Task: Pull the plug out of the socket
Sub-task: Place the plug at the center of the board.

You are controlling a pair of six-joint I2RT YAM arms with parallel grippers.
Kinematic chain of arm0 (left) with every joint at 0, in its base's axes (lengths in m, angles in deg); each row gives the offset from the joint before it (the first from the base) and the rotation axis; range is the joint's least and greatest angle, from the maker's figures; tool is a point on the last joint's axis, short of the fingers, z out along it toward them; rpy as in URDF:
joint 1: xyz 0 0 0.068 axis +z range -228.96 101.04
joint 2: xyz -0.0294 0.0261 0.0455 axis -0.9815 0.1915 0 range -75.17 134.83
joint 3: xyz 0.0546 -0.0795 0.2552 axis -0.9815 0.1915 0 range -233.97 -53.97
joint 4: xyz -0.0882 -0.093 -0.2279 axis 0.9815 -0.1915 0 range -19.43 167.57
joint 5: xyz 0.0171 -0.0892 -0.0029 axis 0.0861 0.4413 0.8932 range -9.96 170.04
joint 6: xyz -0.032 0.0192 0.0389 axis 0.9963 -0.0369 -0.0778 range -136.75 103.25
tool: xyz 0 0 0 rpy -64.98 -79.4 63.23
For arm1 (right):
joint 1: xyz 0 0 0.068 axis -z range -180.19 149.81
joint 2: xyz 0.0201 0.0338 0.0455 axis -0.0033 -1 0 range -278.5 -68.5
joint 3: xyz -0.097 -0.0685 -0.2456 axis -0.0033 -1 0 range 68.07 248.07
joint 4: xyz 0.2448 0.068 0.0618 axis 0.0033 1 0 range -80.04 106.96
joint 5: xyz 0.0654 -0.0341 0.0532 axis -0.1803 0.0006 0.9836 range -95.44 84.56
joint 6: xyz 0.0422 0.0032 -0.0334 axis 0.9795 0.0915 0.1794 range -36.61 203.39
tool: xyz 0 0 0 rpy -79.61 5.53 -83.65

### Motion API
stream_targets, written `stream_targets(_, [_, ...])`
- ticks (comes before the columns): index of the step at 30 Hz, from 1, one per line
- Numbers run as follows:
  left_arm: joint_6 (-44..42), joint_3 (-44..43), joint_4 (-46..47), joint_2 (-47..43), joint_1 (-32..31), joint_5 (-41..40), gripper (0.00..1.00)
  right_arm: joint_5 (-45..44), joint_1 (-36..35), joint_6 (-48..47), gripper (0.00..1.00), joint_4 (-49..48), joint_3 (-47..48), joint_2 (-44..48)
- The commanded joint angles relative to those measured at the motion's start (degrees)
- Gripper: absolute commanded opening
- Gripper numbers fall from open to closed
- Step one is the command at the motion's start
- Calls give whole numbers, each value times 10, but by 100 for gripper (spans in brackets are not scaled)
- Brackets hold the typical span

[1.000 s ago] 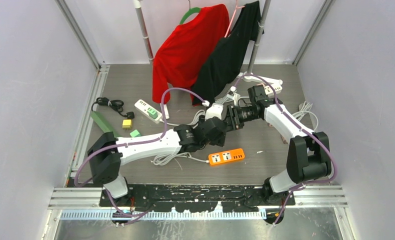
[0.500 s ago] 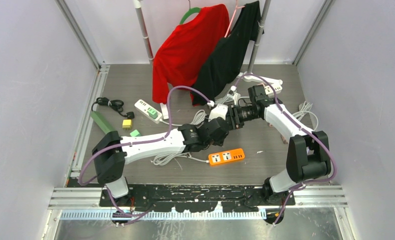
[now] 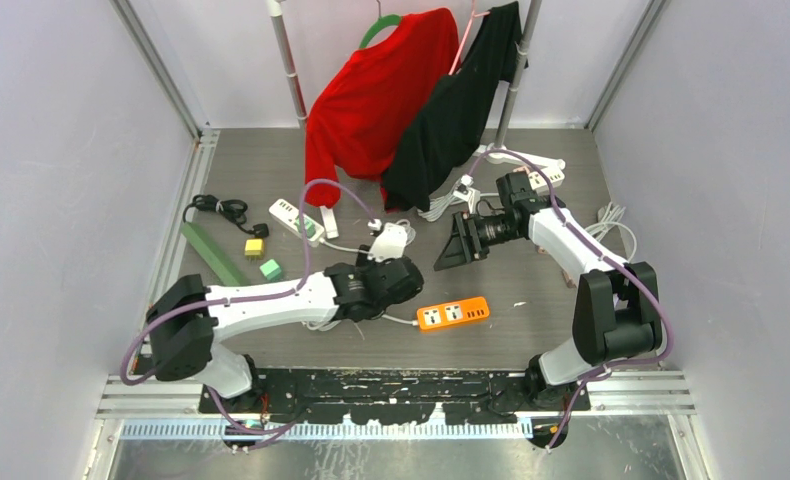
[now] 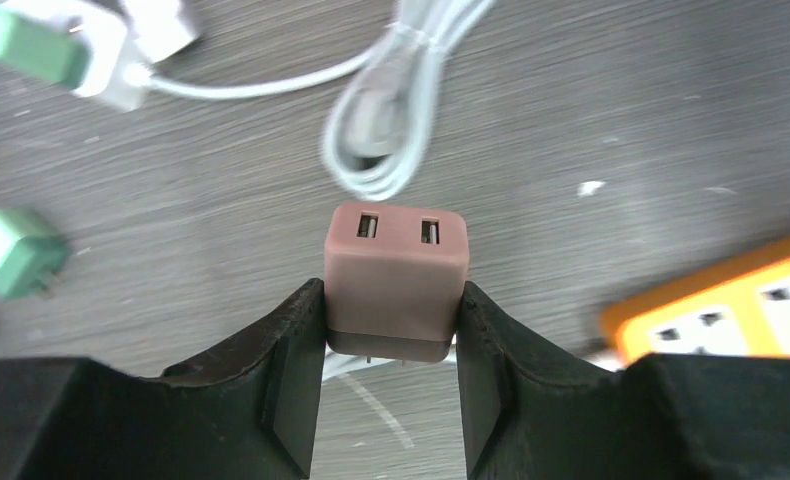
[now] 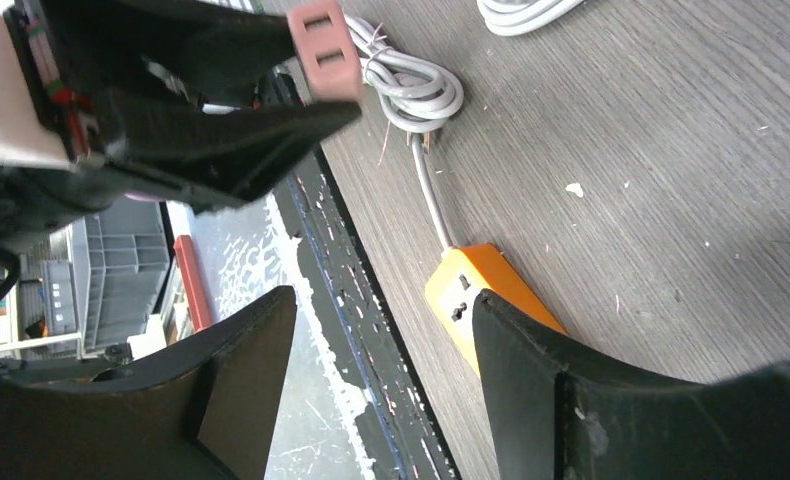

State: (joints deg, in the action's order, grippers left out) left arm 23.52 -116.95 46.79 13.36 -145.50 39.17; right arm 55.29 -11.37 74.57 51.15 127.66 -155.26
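Note:
My left gripper is still far from the bare tabletop by the green adapter, on the adapter's left in the top view, so I will swing there, lower and release the plug.
A pink plug with two USB ports sits between the fingers of my left gripper, which is shut on its sides; its prongs hang free above the table. In the right wrist view the same plug shows at the tips of the left fingers. The orange socket strip lies flat on the table just right of my left gripper, apart from the plug. My right gripper hovers farther back, open, with nothing between its fingers.
A coiled white cable lies beyond the plug. At the left are a white strip with a green plug, green and yellow adapters and a black cord. Red and black shirts hang at the back.
My left gripper closed on the plug and drew back left and toward the near edge with it. My right gripper went from shut to open and stayed near where the two met.

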Motion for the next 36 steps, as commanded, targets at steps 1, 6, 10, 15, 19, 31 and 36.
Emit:
stream_targets(1, [92, 29, -111, -50, 20, -118, 0, 11, -2, -17, 70, 6, 24, 13])
stream_targets(6, [146, 64, -162, -79, 108, -99, 0, 6, -2, -18, 70, 6, 23, 12])
stream_targets(10, [152, 100, -172, -128, 183, -72, 0, 4, -1, -18, 71, 6, 23, 12])
stream_targets(15, [146, 147, -145, -201, 283, -33, 0, 5, -2, -19, 71, 6, 23, 10])
stream_targets(19, [129, 165, -125, -241, 362, 1, 0, 5, -2, -20, 71, 6, 22, 9])
stream_targets(31, [119, 145, -104, -209, 536, 89, 0, 5, -2, -22, 71, 6, 22, 11])
stream_targets(36, [118, 132, -108, -169, 570, 111, 0, 5, -1, -24, 71, 7, 20, 11])
